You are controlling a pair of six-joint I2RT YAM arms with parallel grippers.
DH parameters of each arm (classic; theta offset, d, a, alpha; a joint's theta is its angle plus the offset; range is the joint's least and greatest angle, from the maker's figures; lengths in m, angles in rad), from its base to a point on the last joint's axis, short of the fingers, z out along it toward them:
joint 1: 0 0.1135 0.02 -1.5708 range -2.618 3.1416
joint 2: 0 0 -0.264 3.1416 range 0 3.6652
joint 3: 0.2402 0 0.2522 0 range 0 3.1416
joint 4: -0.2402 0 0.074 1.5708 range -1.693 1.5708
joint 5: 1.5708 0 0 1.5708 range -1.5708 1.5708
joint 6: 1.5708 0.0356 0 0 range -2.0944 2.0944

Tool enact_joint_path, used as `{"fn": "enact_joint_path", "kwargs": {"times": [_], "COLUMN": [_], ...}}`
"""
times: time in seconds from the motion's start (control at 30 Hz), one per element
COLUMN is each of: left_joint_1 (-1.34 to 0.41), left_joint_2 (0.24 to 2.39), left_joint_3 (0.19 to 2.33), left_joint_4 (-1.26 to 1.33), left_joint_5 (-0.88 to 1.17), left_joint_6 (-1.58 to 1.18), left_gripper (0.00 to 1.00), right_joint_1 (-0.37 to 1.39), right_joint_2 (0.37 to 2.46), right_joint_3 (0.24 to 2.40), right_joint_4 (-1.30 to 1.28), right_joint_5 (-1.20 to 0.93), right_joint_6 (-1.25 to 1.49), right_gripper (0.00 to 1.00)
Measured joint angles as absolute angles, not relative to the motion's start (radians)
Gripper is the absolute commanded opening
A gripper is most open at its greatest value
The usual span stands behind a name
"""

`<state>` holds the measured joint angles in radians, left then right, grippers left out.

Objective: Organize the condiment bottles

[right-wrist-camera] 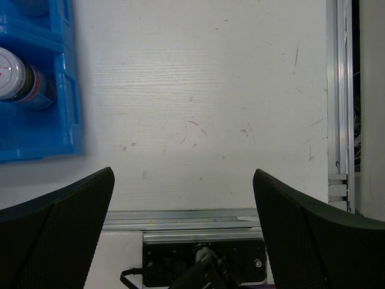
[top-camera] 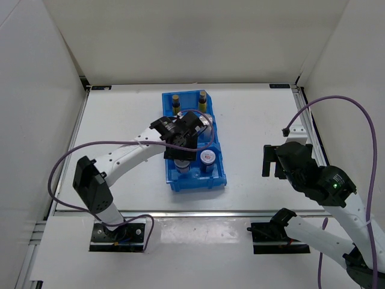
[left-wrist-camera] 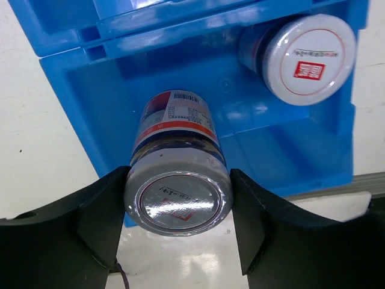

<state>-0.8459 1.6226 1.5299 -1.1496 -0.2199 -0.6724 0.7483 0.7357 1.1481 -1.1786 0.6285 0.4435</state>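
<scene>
My left gripper is above the free bottom of the blue bin beside the second jar (left-wrist-camera: 204,83), so next it will bring the silver-lidded jar (left-wrist-camera: 177,198) down onto that spot and release it.
My left gripper (top-camera: 180,153) (left-wrist-camera: 178,208) is over the near compartment of the blue bin (top-camera: 219,178) (left-wrist-camera: 289,150). It is shut on the lid of a short silver-lidded jar (left-wrist-camera: 177,198) with a red mark, held slightly tilted. A second short jar (top-camera: 208,157) (left-wrist-camera: 310,57) stands in the same compartment beside it and also shows in the right wrist view (right-wrist-camera: 12,75). Two amber bottles (top-camera: 175,101) (top-camera: 203,98) stand in the far compartment. A silver lid (top-camera: 207,120) shows in the middle compartment, mostly hidden by the arm. My right gripper (top-camera: 272,161) (right-wrist-camera: 183,180) is open and empty over bare table.
The bin's corner (right-wrist-camera: 60,120) lies left of my right gripper. A metal rail (right-wrist-camera: 340,90) runs along the table's right edge and another along the near edge (top-camera: 198,212). White walls enclose the table.
</scene>
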Motion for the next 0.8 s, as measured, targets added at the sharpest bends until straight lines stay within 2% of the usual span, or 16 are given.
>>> {"fn": "enact_joint_path", "kwargs": {"times": [0.33,0.53,0.57,0.63,0.73,0.77,0.8], "left_joint_1": [-0.846,-0.846,-0.846,-0.846,-0.846,-0.846,-0.846], "left_joint_2": [1.653,1.694,1.699,1.706,1.714,1.714,1.714], "left_joint_3": [1.446,1.395,1.389,1.381,1.378,1.375,1.373], "left_joint_4": [-1.056,-0.998,-0.991,-0.984,-0.973,-0.967,-0.964], "left_joint_5": [-0.22,-0.212,-0.209,-0.203,-0.199,-0.198,-0.198], "left_joint_6": [-0.649,-0.629,-0.627,-0.625,-0.624,-0.624,-0.621], "left_gripper": [0.12,0.23,0.28,0.33,0.52,0.73,0.82], "right_joint_1": [0.748,0.748,0.748,0.748,0.748,0.748,0.748], "right_joint_2": [0.746,0.746,0.746,0.746,0.746,0.746,0.746], "right_joint_3": [1.148,1.148,1.148,1.148,1.148,1.148,1.148], "right_joint_4": [-1.177,-1.176,-1.176,-1.176,-1.176,-1.176,-1.176], "right_joint_5": [0.628,0.628,0.628,0.628,0.628,0.628,0.628], "right_joint_6": [0.442,0.442,0.442,0.442,0.442,0.442,0.442], "right_gripper": [0.99,0.99,0.99,0.99,0.99,0.99,0.99]}}
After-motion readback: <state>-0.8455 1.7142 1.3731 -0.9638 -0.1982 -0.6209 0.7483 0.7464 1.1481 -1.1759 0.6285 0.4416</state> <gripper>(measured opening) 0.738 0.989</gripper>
